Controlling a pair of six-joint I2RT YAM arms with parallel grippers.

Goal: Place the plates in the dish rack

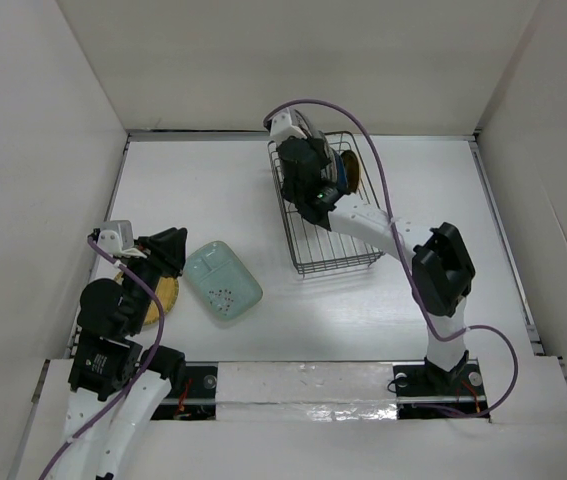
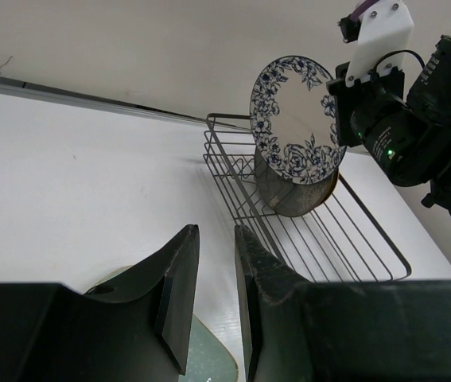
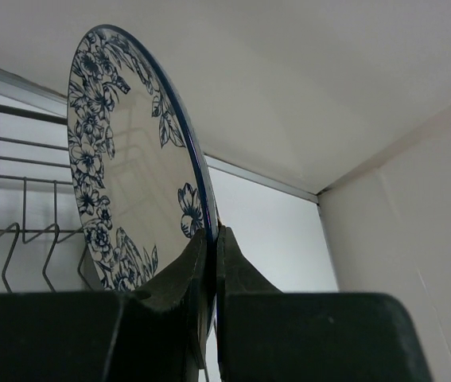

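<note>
Next, my right gripper moves down and releases the floral plate (image 3: 122, 159) upright among the rack wires (image 3: 64, 256) beside the dark round plate, since that spot lies below the gripper.
My right gripper (image 3: 211, 239) is shut on the lower rim of the blue-and-white floral plate (image 3: 122, 159), which it holds upright above the far end of the black wire dish rack (image 1: 325, 225). A dark round plate (image 2: 293, 195) stands in the rack just below it. The mint-green speckled plate (image 1: 223, 281) lies flat on the table at the left. My left gripper (image 1: 173, 243) hovers at its left edge, jaws a narrow gap apart with nothing between them (image 2: 217, 235). A yellow plate (image 1: 160, 300) lies partly hidden under the left arm.
White walls enclose the table on three sides. The rack's upright prongs (image 3: 18, 231) rise to the left of the held plate. The right arm's purple cable (image 1: 378, 170) arcs over the rack.
</note>
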